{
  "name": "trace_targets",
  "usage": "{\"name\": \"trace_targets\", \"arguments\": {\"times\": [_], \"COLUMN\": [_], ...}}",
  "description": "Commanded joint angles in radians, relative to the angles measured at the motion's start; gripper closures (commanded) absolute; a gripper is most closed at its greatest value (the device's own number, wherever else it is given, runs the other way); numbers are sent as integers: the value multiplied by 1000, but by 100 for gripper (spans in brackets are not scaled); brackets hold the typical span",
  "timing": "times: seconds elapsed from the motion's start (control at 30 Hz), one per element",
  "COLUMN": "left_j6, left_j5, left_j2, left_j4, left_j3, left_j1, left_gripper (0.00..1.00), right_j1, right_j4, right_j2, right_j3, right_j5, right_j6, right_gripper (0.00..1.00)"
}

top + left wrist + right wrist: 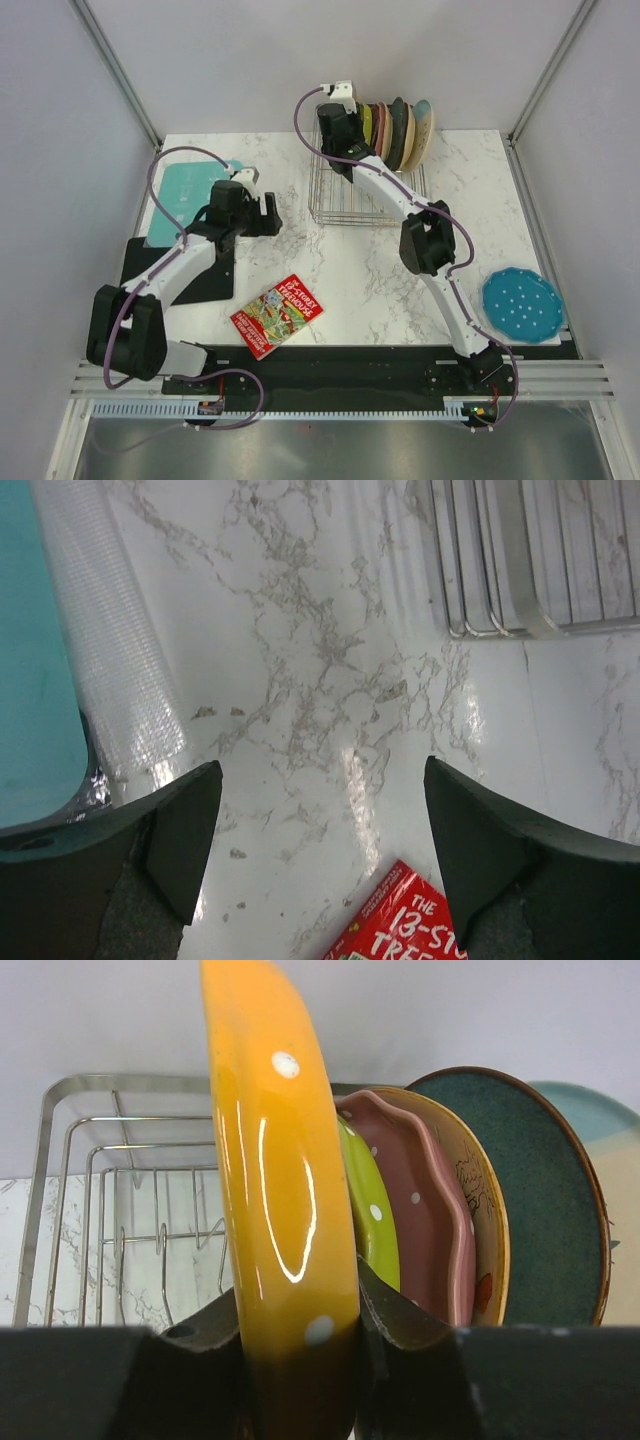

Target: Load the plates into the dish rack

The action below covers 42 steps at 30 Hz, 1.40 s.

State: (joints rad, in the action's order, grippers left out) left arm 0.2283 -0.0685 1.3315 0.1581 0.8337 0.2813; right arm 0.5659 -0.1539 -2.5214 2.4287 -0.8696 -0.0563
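My right gripper needs to lower a little further over the dish rack [365,195] next before releasing the orange plate's rim, since the plate is upright beside the lime green one but not yet all the way down.
In the right wrist view my right gripper [300,1310] is shut on the rim of an orange dotted plate [275,1160], held upright and edge-on over the dish rack [120,1190]. Right beside it stand a lime green plate [372,1210] and a pink plate [425,1210], upright in the rack. From above, the right gripper [343,122] sits at the back of the dish rack [365,195]. A blue dotted plate [521,304] lies flat on the table at the right. My left gripper [270,213] hangs open over bare marble, left of the rack, with nothing between its fingers [190,820].
Behind the pink plate stand a cream patterned plate [487,1220], a dark teal one [540,1190] and a pale blue one [600,1130]. A teal board [190,190] lies at the left, with a black mat [205,280] nearer. A red book [277,314] lies at the front centre.
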Motion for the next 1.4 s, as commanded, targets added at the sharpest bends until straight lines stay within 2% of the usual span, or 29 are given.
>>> {"name": "trace_targets", "arguments": {"times": [0.0,0.27,0.37,0.4,0.5,0.73,0.83,0.93,1.07,1.2,1.3,1.37], "left_j6": [32,95,111,112,115,102,97,101,147,178,177,161], "left_j5": [-45,-82,-116,-125,-137,-168,-192,-237,-284,-317,-315,-304], "left_j2": [113,299,373,389,458,575,618,655,678,690,693,696], "left_j4": [-52,-72,-72,-71,-78,-88,-89,-91,-101,-118,-126,-124], "left_j3": [137,321,392,410,478,640,694,745,768,748,734,729], "left_j1": [-5,-10,-10,-8,-8,-10,-10,-10,-8,-4,9,22], "left_gripper": [12,12,12,12,12,12,12,13,16,26,29,31], "right_j1": [-12,-12,-12,-11,-9,17,20,-9,-127,-266,-385,-438], "right_j4": [93,83,85,85,85,114,100,71,-38,-188,-275,-311], "right_j2": [13,10,7,9,30,205,358,488,631,734,792,817], "right_j3": [6,-29,-33,-33,-46,-192,-258,-338,-504,-644,-735,-790], "right_j5": [-22,-25,-28,-26,-23,7,-12,-34,12,194,378,516], "right_j6": [27,27,27,26,16,-16,24,53,89,87,136,150], "right_gripper": [100,100,85,72,53,39,37,31,13,14,17,26]}}
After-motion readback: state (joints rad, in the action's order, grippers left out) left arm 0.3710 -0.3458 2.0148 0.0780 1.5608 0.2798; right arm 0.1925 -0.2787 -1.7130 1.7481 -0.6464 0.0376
